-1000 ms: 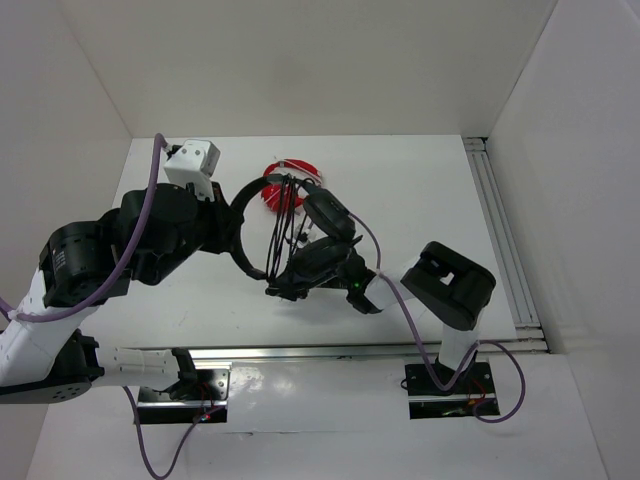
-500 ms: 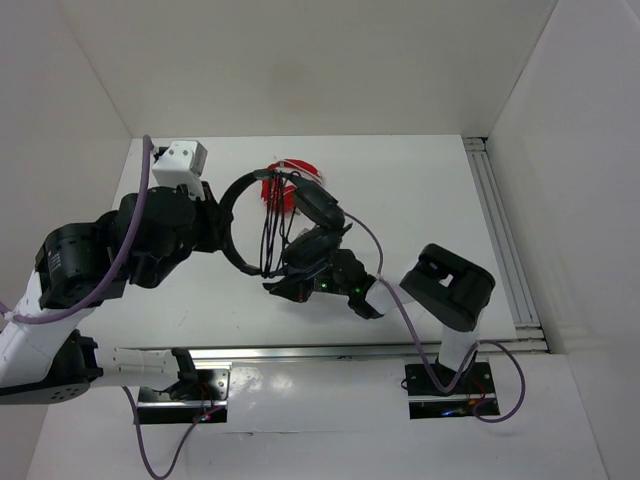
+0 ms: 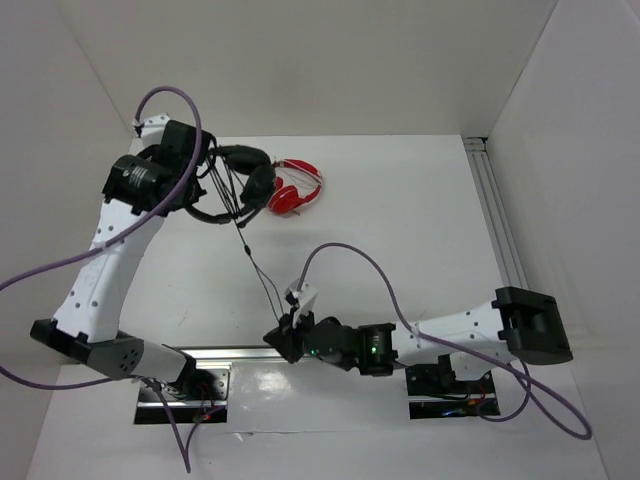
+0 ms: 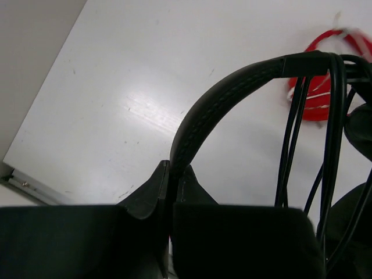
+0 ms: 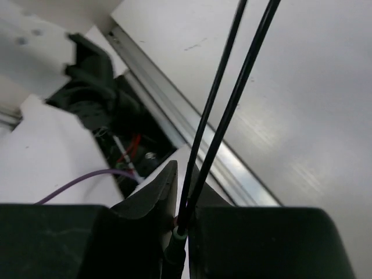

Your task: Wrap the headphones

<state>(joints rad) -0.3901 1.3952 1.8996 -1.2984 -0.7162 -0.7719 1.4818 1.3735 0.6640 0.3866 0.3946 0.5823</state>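
Next, my left gripper lowers back toward the bare tabletop by the front bar [image 4: 222, 160] and releases the black headphones' headband [image 4: 226, 99], since that spot lies clear of the red headphones.
The black headphones [image 3: 238, 180] hang in the air at the far left, held by the headband [image 4: 226, 99]. My left gripper [image 3: 190, 172] is shut on that headband; its jaws clamp the band in the left wrist view [image 4: 174, 180]. Several turns of thin black cable [image 4: 334, 116] loop over the band. The cable [image 3: 258, 275] runs taut down to my right gripper [image 3: 285, 332] near the table's front edge. The right gripper [image 5: 183, 218] is shut on the cable just above its green-collared plug [image 5: 174, 244].
Red headphones [image 3: 293, 187] lie on the white table right of the black ones. A metal rail [image 3: 340, 350] runs along the table's front edge, another [image 3: 498, 230] along the right side. White walls close the back and sides. Purple arm cables [image 3: 345, 255] arch above the table.
My left arm has lowered the headphones and swung them to the far left. My right gripper has pulled back to the front edge, drawing the cable out straight.
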